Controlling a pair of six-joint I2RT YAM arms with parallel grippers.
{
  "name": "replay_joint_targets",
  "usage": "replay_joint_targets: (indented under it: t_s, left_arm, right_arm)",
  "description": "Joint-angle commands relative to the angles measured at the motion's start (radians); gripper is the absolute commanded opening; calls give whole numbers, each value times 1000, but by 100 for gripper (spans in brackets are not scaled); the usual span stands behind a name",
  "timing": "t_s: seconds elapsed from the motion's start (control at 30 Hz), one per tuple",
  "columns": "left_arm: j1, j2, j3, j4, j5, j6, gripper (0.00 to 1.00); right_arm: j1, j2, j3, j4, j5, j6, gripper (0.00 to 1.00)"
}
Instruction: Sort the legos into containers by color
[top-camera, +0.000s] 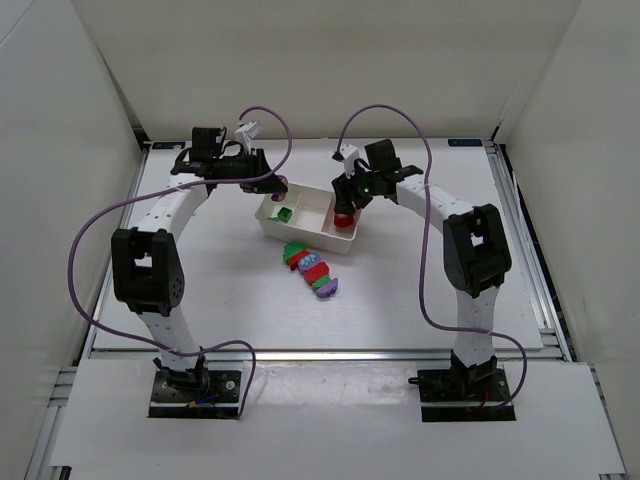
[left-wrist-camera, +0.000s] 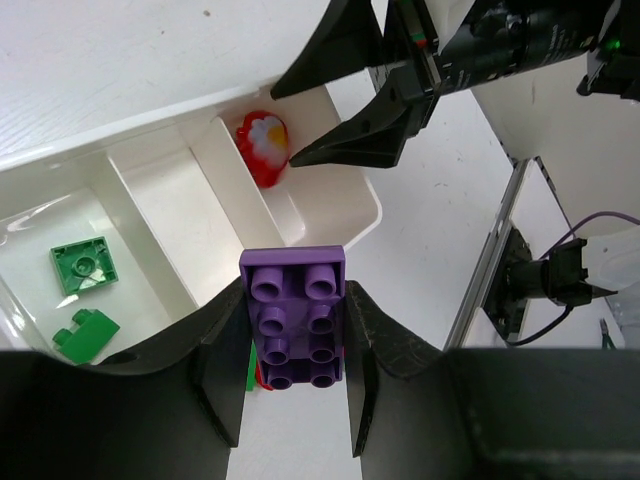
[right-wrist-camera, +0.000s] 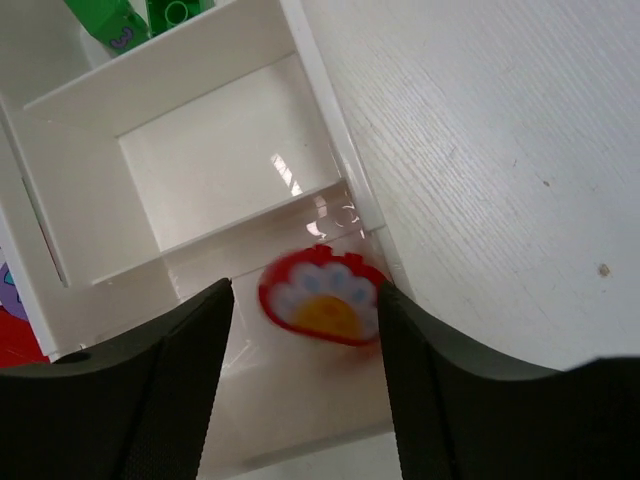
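Observation:
I will move the purple brick with my left gripper over the tray's empty middle section next, then lower and release it, because that section is below the gripper, to its right in the top view.
The white tray has three compartments. My left gripper is shut on a purple brick, held above the tray's wall beside the left compartment. Two green bricks lie in the left compartment. My right gripper is open over the right compartment, and a red flower-printed piece shows blurred between its fingers, loose. That piece also shows in the left wrist view and the top view. In the top view the left gripper and the right gripper hang over the tray's two ends.
A pile of green, red, light blue and purple bricks lies on the table just in front of the tray. The two grippers are close together over the tray. White walls enclose the table, and metal rails run along its edges.

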Motion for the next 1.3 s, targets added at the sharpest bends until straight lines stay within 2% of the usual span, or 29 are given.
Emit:
replay_joint_targets:
  t_s: [0.0,0.27,0.57,0.73,0.97,1.13,1.27]
  left_arm:
    - [-36,-22,45,-28,-19,36,28]
    - [-114,69,99,-44,-110,77,29]
    - [-168,206,218,-78,-246,100,28]
    - [-197,290,286,-102,-311,102,33]
    - [-231,379,399,-154,-387,123,46]
    - [-249,396,407,-162,-439,123,57]
    - [-251,396,407,-160,-504,111,58]
  right_arm:
    - [-3,-2,57,53,3,-22,65]
    - [-12,-41,45,69,1,-36,70]
    - [-67,-214,39,50,41,39,74]
    - [-112,-288,14,23,52,73,80]
    - [-123,-346,-43,0,62,49,82]
    - [-129,-360,-55,-14,53,27,82]
    - [-131,-361,-61,-28,39,13,82]
